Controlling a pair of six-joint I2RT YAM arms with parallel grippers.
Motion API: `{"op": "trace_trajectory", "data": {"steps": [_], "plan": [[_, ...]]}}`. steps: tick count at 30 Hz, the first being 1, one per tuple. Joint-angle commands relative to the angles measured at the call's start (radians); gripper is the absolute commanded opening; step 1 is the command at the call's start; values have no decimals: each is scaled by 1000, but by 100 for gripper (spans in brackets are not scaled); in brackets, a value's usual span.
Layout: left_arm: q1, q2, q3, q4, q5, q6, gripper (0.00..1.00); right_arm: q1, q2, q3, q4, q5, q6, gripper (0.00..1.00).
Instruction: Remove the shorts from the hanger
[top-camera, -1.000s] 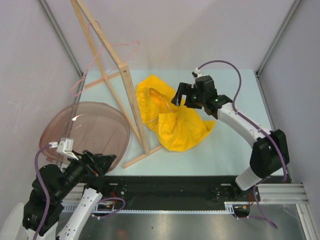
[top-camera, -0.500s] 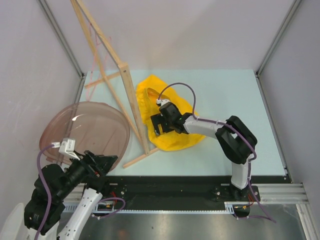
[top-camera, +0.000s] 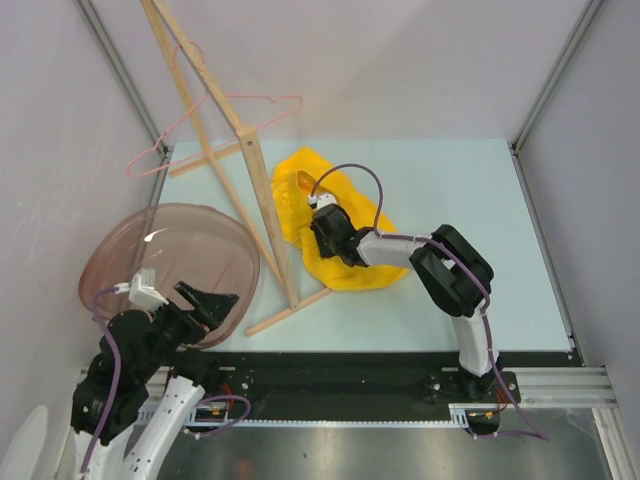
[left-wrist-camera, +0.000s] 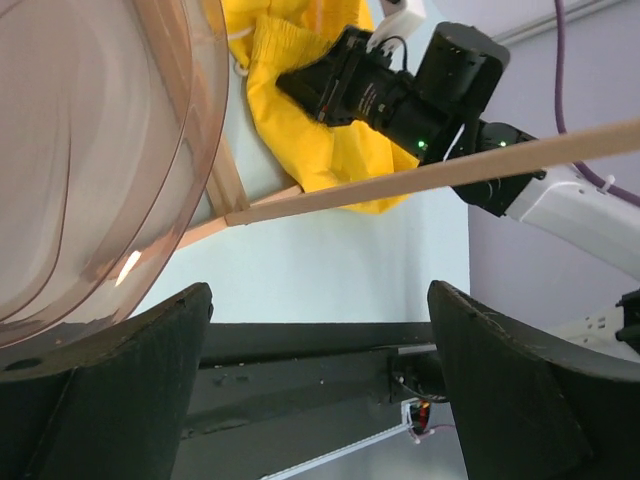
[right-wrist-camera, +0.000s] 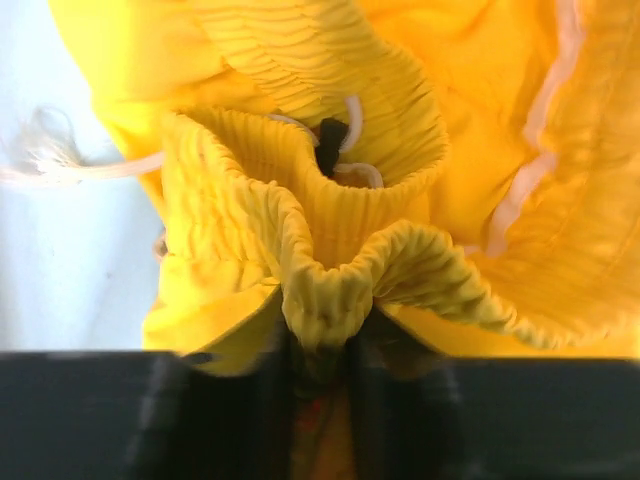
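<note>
My left gripper will move outward and across to the fold by the shorts' waistband (top-camera: 302, 228) (left-wrist-camera: 272, 92), as it lies outward and to the gripper's right in the top view.
The bright yellow shorts (top-camera: 385, 270) lie crumpled on the pale table beside the wooden rack, apart from the hanger. The thin pink wire hanger (top-camera: 270, 97) hangs bare from the rack's sloping bar at the back left. My right gripper (top-camera: 322, 226) is low over the middle of the heap. In the right wrist view it (right-wrist-camera: 320, 345) is shut on a pinched fold of the ribbed waistband of the shorts (right-wrist-camera: 400, 130), with the white drawstring (right-wrist-camera: 90, 170) trailing left. My left gripper (left-wrist-camera: 320, 380) stands open and holds nothing, near the table's front left edge (top-camera: 205, 300).
A pale wooden bar rack (top-camera: 250, 170) stands between the two arms, its upright post (left-wrist-camera: 420, 180) crossing the left wrist view. A large translucent pink basin (top-camera: 170, 260) sits at the front left, close to my left gripper. White walls enclose the table.
My right arm swung from the back right down onto the shorts and its jaws closed on the waistband. The hanger swung on the rack. My left gripper shifted slightly.
</note>
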Motion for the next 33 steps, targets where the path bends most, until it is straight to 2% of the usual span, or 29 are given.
{"op": "trace_trajectory", "data": {"steps": [1,8,13,16,17,19,20,23,28,33], "plan": [[0,122,-31,111,6,-98,95,-52,38,63,41,-53,66,0],[1,236,-62,269,64,-65,100,-129,-67,69,141,-412,304,0],[1,328,-132,488,144,-109,100,-141,-101,67,285,-613,518,0],[6,441,-133,559,162,-101,100,-143,-98,67,377,-740,633,0],[9,466,-131,584,199,-89,100,-144,-88,61,446,-805,729,0],[13,532,-128,628,233,-75,100,-140,-85,49,526,-851,825,0],[13,546,-126,678,242,-52,100,-138,-85,41,606,-879,906,0],[18,567,-143,760,245,-27,100,-126,-93,18,701,-900,1026,0],[32,583,-182,846,250,-33,100,-106,-117,-2,722,-911,1102,0],[52,627,-201,938,277,-58,100,-86,-136,-16,722,-917,1103,0]]}}
